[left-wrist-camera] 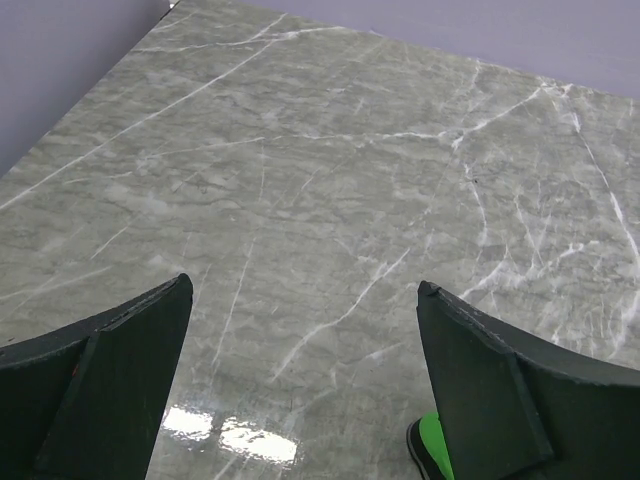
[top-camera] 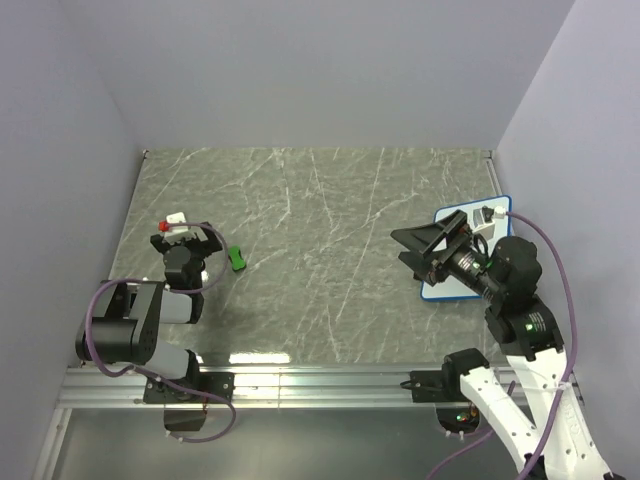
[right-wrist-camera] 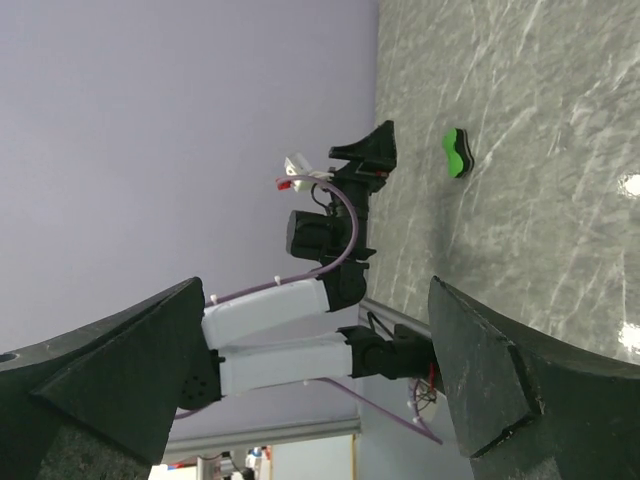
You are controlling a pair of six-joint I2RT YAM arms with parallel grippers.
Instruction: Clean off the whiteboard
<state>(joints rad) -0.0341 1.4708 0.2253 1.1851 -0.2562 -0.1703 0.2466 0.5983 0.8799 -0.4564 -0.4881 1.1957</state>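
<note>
My left gripper tips downward next and lowers onto the green block's narrow middle (top-camera: 236, 258), since that lies below and to its right in the top view.
The whiteboard (top-camera: 450, 288), white with a thin blue frame, lies flat at the right of the table, mostly hidden under my right arm. I see no marks on the parts that show. My right gripper (top-camera: 412, 250) is open and empty, held above the board's left edge and pointing left. In its wrist view (right-wrist-camera: 315, 290) it is rolled sideways and the board is out of view. My left gripper (top-camera: 187, 237) is open and empty at the far left, low over the table, and also shows in the left wrist view (left-wrist-camera: 305, 285).
A small green block (top-camera: 236, 258) lies on the marble table just right of my left gripper. It peeks out beside the right finger in the left wrist view (left-wrist-camera: 432, 440) and shows in the right wrist view (right-wrist-camera: 457, 153). Walls enclose the table on three sides.
</note>
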